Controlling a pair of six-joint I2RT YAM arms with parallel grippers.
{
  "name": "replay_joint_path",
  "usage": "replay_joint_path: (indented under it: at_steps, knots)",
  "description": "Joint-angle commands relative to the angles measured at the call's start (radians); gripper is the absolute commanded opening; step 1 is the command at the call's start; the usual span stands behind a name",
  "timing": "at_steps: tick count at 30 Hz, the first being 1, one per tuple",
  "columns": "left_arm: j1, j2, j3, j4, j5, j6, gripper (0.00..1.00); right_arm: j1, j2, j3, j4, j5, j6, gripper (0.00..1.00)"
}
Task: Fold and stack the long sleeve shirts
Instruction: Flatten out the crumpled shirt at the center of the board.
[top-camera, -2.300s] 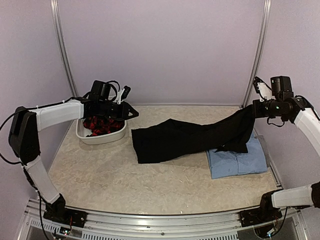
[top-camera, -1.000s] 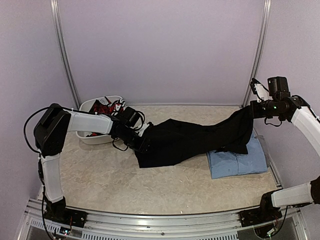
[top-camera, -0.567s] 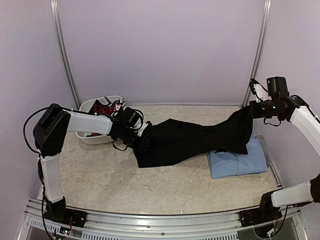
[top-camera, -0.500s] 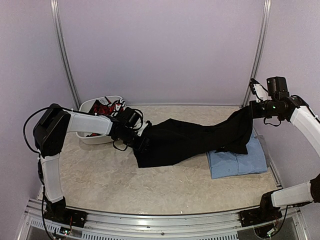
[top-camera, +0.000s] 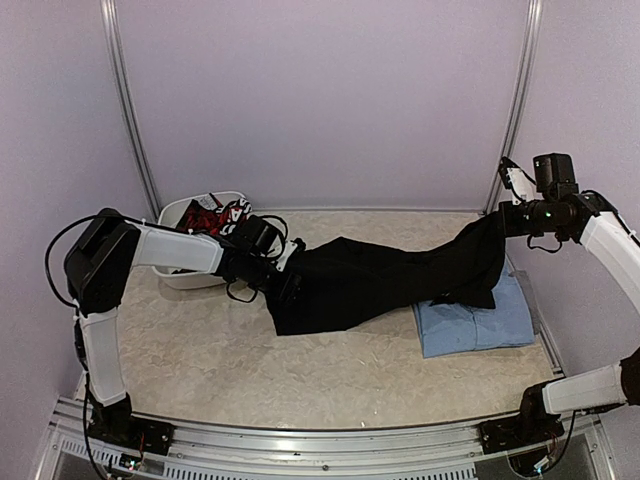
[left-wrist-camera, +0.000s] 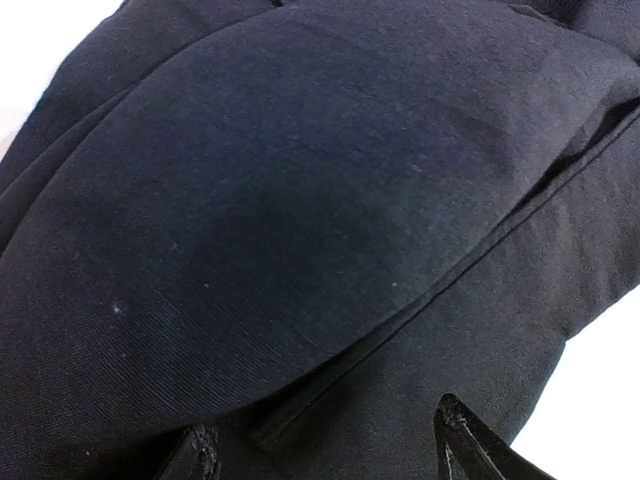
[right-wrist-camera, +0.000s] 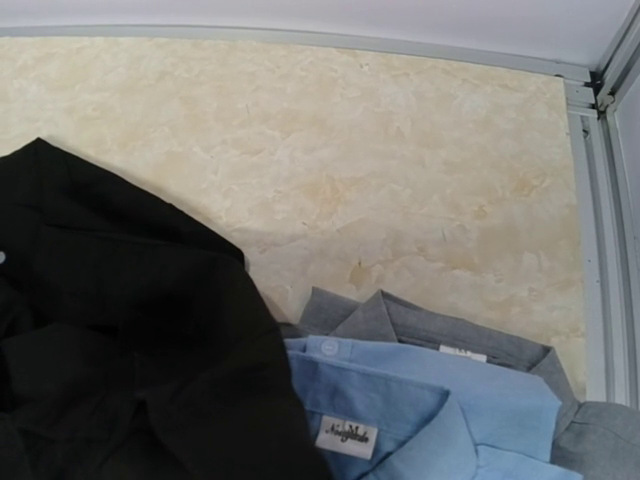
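My left gripper is open just above the seam, so next it should go down slightly into the black cloth (left-wrist-camera: 300, 200) and then close its fingers on that seam.
The black long sleeve shirt (top-camera: 380, 280) stretches across the table, its right end lifted off the surface. My right gripper (top-camera: 507, 221) is shut on that raised end; its fingers do not show in the right wrist view. My left gripper (top-camera: 289, 285) presses on the shirt's left end. In the left wrist view its fingertips (left-wrist-camera: 203, 452) stand apart, open, over black cloth (left-wrist-camera: 300, 200) with a seam running between them. A folded light blue shirt (top-camera: 478, 322) lies at the right, partly under the black one. Its collar and label (right-wrist-camera: 345, 436) show in the right wrist view.
A white basin (top-camera: 183, 277) holding red and black items sits at the back left, just behind my left arm. A folded grey shirt (right-wrist-camera: 455, 328) lies under the blue one. The right wall rail (right-wrist-camera: 598, 250) runs close beside that stack.
My left arm came down from above the basin to the black shirt's left end. In the last second it edged left and its jaws widened. The right arm held still.
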Motion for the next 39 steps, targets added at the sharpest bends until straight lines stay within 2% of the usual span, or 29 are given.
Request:
replay_joint_path:
  at_steps: [1,4,9,17,22,27,34,36,39]
  knots:
    - [0.006,0.008,0.012,0.009,0.094,0.021,0.69,0.004,-0.001,-0.016,0.025,-0.013,0.002,0.00]
    - [0.007,0.012,0.005,0.012,0.113,0.025,0.67,0.005,0.001,-0.016,0.024,-0.015,0.001,0.00]
    - [0.018,0.043,0.031,-0.015,0.061,0.024,0.62,0.008,0.005,-0.013,0.023,-0.023,0.000,0.00]
    - [0.030,0.068,0.039,-0.016,0.014,0.026,0.61,0.012,0.006,-0.014,0.023,-0.023,0.000,0.00]
    - [0.034,0.084,0.031,-0.016,0.097,0.038,0.55,0.014,0.008,-0.015,0.023,-0.024,-0.003,0.00]
    - [0.041,0.088,0.003,0.025,0.201,0.037,0.44,0.015,0.009,-0.016,0.023,-0.027,-0.002,0.00]
    - [0.054,0.102,0.016,0.029,0.227,0.045,0.26,0.019,0.016,-0.016,0.024,-0.027,-0.001,0.00]
    - [0.052,0.103,0.015,0.026,0.234,0.050,0.18,0.019,0.017,-0.016,0.025,-0.026,-0.003,0.00]
    - [0.052,0.096,0.007,0.023,0.242,0.053,0.01,0.020,0.020,-0.018,0.025,-0.025,-0.001,0.00]
